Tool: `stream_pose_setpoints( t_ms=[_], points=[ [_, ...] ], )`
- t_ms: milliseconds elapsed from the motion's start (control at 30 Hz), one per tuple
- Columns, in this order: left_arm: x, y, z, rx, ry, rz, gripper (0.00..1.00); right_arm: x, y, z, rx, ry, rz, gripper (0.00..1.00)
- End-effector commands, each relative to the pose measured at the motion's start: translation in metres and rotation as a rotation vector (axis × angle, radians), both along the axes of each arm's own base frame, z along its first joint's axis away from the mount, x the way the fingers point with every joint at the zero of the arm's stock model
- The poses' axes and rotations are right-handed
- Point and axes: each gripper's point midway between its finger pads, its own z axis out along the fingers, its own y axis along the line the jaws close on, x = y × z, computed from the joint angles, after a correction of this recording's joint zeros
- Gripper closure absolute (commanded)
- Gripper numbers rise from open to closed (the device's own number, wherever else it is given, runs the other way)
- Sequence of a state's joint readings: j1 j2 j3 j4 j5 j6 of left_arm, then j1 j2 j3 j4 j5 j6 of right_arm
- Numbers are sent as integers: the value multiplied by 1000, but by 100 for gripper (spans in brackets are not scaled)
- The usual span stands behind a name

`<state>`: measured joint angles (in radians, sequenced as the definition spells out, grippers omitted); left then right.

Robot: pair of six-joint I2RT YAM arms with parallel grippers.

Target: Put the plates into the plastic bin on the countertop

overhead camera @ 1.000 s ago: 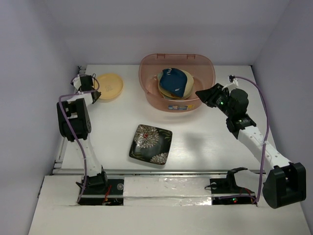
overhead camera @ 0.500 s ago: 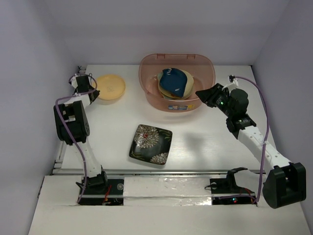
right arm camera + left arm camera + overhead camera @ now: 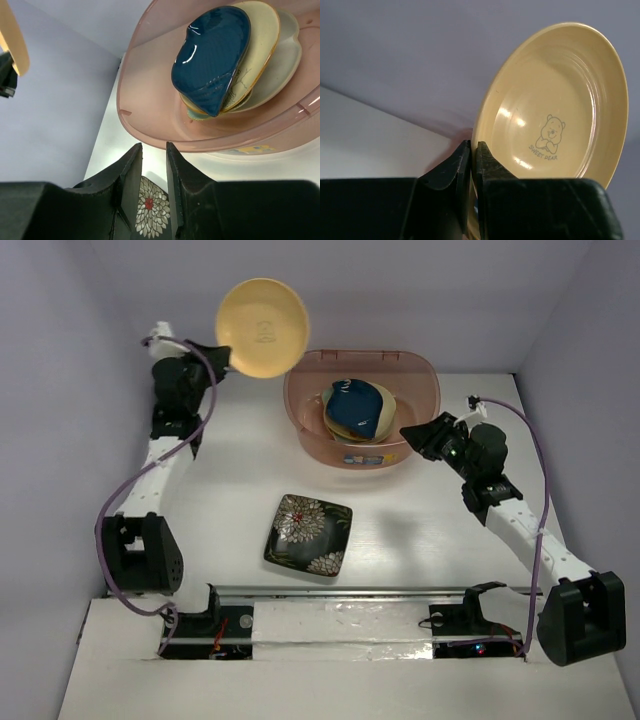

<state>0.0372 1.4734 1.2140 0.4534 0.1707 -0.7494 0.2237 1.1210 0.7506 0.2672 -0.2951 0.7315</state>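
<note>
My left gripper needs to move to its right in the top view next, go down to the dark blue leaf plate [image 3: 355, 406] below it and let go of the yellow-orange plate's rim.
My left gripper [image 3: 224, 357] is shut on the rim of the round yellow-orange plate [image 3: 262, 327] and holds it high in the air, tilted on edge, just left of the bin's back left. In the left wrist view my gripper [image 3: 473, 150] pinches that plate [image 3: 555, 100]. The pinkish plastic bin [image 3: 300, 420] stands at the back centre with the dark blue leaf plate [image 3: 355, 406] on top of a stack of pale plates. The square black floral plate [image 3: 308, 533] lies on the white countertop [image 3: 220, 490]. My right gripper [image 3: 411, 433] hovers by the bin's front right, slightly open and empty.
A metal rail [image 3: 350, 590] runs along the countertop's near edge. Walls close in the left, back and right sides. In the right wrist view, my right gripper [image 3: 154, 150] sits below the bin rim [image 3: 150, 115], with the floral plate [image 3: 149, 210] beneath and the blue plate [image 3: 212, 50] inside.
My left arm has lifted the yellow-orange plate off the countertop at the back left, up and to the right. The plate now stands on edge. My right arm has not moved.
</note>
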Motion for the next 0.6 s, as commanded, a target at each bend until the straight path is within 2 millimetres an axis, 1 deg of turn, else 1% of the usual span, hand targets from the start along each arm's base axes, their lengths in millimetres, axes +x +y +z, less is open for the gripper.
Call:
stream_pose_setpoints(
  t_ms=[0,33,67,100,133,167,200,233,267,300,333,367,400,433,467,500,533,567],
  points=[
    [2,-86,5,71,-26,-219,100,0,-3,22,23,-93,-19,69],
    [3,-100,0,79,-5,-248,100,0,-4,22,19,-94,-25,82],
    [10,-113,-6,86,9,-276,100,-1,-4,22,18,-91,-26,90],
    [8,-134,-13,87,30,-317,100,-2,-5,25,18,-99,-29,96],
    [10,-143,-16,85,42,-329,100,-3,-7,26,16,-104,-35,100],
    [13,-158,-22,89,52,-343,100,-4,-7,29,16,-110,-38,100],
    [17,-159,-25,94,58,-338,100,-4,-8,27,13,-107,-43,100],
    [15,-175,-31,100,77,-368,100,-4,-9,29,13,-114,-47,100],
    [21,-184,-33,109,83,-381,100,-5,-9,29,13,-114,-47,100],
    [23,-192,-36,131,91,-387,100,-4,-9,29,13,-115,-49,100],
    [20,-206,-46,152,128,-410,100,-4,-10,29,14,-113,-52,100],
    [26,-215,-46,171,131,-414,100,-4,-10,29,14,-114,-55,100],
    [29,-219,-49,192,143,-398,100,-4,-11,28,14,-111,-57,100],
    [28,-224,-63,239,193,-401,100,-4,-12,29,14,-114,-63,100],
    [33,-236,-65,260,204,-404,100,-5,-12,29,16,-115,-66,98],
    [37,-237,-71,279,227,-380,100,-5,-13,31,15,-119,-67,97],
    [39,-234,-81,305,264,-371,100,-5,-14,30,14,-117,-73,96],
    [40,-242,-84,315,269,-377,98,-5,-14,31,15,-119,-75,96]
  ],
)
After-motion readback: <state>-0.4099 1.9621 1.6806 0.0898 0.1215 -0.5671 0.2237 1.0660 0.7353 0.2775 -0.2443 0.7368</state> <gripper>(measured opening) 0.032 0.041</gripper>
